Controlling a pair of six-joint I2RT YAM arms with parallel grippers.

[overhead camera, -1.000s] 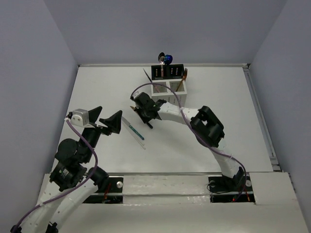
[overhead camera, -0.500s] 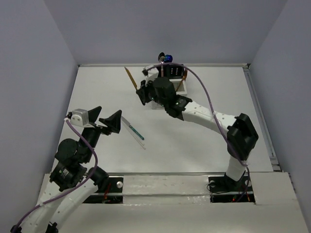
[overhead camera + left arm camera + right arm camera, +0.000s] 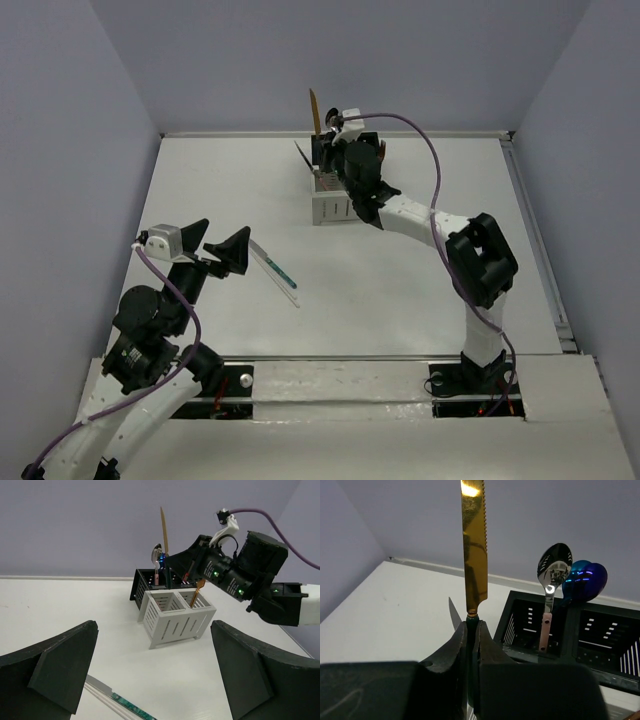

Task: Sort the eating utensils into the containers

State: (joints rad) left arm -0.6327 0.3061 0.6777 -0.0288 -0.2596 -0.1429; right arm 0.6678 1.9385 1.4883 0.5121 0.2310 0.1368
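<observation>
The knife comes down in my right gripper toward the caddy's white section below next. Its dark green handle is then released inside, since a silver serrated blade stands there.
My right gripper is shut on the dark green handle of a gold-bladed knife, which it holds upright. Knife and right gripper hang over the left side of the caddy of containers. The black compartments hold a pink-handled spoon and a blue spoon. An orange-handled utensil stands in a white compartment. My left gripper is open and empty. Just right of it a teal-handled knife lies on the table.
A pale slim utensil lies against the teal-handled knife. A silver serrated blade sticks out at the caddy's left. The table's back wall is close behind the caddy, and a raised rim runs along the right.
My right arm has carried the gold knife from low over the table's middle up and back to above the caddy, turning it upright. The left arm has not moved.
</observation>
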